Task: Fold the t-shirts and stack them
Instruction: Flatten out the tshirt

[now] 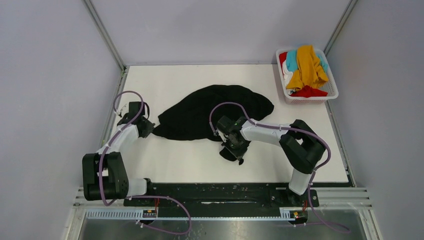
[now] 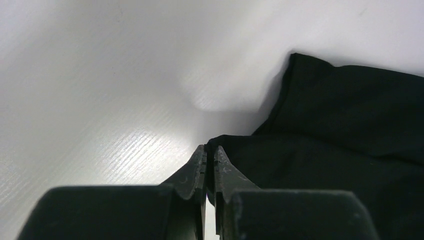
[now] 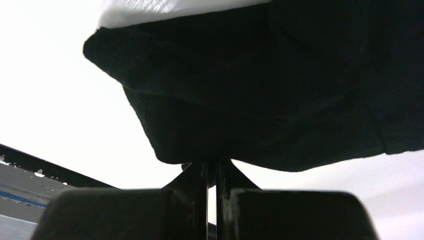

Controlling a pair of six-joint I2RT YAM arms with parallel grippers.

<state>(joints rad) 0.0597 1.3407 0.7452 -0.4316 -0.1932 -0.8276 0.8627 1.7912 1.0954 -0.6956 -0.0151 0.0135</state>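
I should lift the black t-shirt's edge with my left gripper, then move it outward and down to the bare far corner of the table and let it go, because the cloth lies crumpled.
The large black t-shirt lies crumpled in the middle of the white table. My left gripper is shut on its left edge; the left wrist view shows the jaws pinched on a fold of the black fabric. My right gripper is shut on the shirt's near edge, and the black cloth fills the right wrist view just past the fingertips. The mustard-orange, teal-blue, red and white t-shirts are heaped in the basket.
The white slotted basket stands at the table's back right corner. Grey walls close the left, back and right sides. A black rail with the arm bases runs along the near edge.
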